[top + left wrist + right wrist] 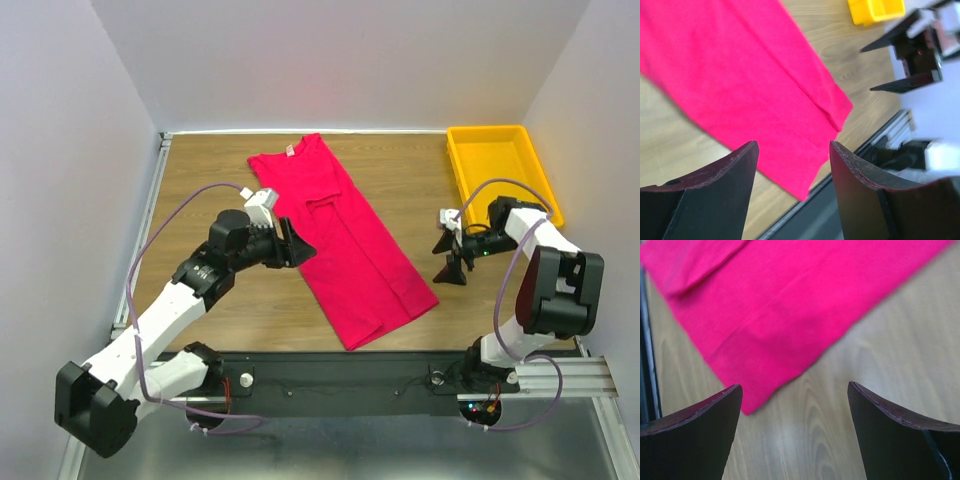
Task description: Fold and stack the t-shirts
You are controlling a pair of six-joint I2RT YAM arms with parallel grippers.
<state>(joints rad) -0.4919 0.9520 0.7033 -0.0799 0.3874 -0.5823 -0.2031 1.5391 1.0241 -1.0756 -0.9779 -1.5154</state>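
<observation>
Next, my left gripper moves back toward the bar and down onto the folded t-shirt's nearest hem corner (350, 343) (800, 194), as the hem corner sticks out free.
One crimson-pink t-shirt (345, 240) lies on the wooden table, folded lengthwise into a long strip that runs diagonally from back left to front right. My left gripper (303, 250) hovers at the strip's left edge, open with nothing between its fingers. In the left wrist view the t-shirt (740, 65) fills the upper left, beyond the left gripper (794, 150). To the right of the cloth, my right gripper (447, 258) stands open and empty over bare wood. The right wrist view has the t-shirt's hem corner (790, 295) just ahead of the right gripper (795, 390).
A yellow plastic tray (500, 165) stands at the back right corner, also visible as the tray (875, 9) in the left wrist view. White walls close in the table on three sides. A black rail (350, 365) runs along the near edge.
</observation>
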